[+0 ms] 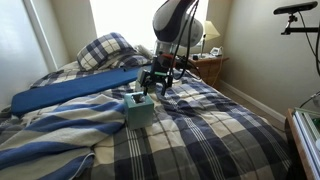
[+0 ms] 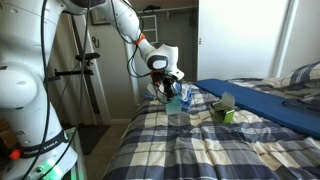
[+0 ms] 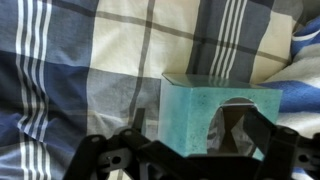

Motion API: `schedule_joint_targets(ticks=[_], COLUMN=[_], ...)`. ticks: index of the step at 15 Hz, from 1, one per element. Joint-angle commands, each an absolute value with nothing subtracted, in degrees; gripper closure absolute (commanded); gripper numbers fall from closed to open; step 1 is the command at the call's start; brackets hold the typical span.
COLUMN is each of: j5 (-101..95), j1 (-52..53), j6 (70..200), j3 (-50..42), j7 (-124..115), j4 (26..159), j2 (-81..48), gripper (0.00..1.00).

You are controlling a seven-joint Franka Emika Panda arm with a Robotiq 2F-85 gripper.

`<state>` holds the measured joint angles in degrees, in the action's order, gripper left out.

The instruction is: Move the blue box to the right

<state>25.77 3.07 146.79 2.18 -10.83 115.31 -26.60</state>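
Observation:
The box's side beside its oval opening is still below and outward of the spread fingers, so my gripper lowers toward the box and down over the box's side (image 1: 149, 98) (image 3: 188, 116) next.
The blue box (image 1: 140, 110) is a small teal cube with a paler top and stands on the plaid bed. It also shows in an exterior view (image 2: 225, 110). In the wrist view the blue box (image 3: 195, 110) lies just ahead of the fingers, its oval opening facing the camera. My gripper (image 1: 158, 82) hovers a little above the bed, close beside the box and not touching it; it also shows in an exterior view (image 2: 171, 92). In the wrist view the gripper (image 3: 192, 128) has its fingers spread open and holds nothing.
A long flat blue board (image 1: 75, 92) lies on the bed beyond the box, next to a plaid pillow (image 1: 105, 50). A nightstand with a lamp (image 1: 210, 62) stands by the bed. The blanket is rumpled near the box. The robot's base (image 2: 35, 110) stands beside the bed.

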Motion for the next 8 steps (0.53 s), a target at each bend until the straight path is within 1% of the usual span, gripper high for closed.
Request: schedule_joint_targets(ticks=[1, 8], j5=[24.18, 24.74], j1=[2.56, 1.62], j6=[148.91, 152.7], j3=[2.27, 3.38], j7=[-12.86, -11.58], j4=[111.67, 107.16], j2=[-31.06, -36.75], gripper=[0.0, 0.0])
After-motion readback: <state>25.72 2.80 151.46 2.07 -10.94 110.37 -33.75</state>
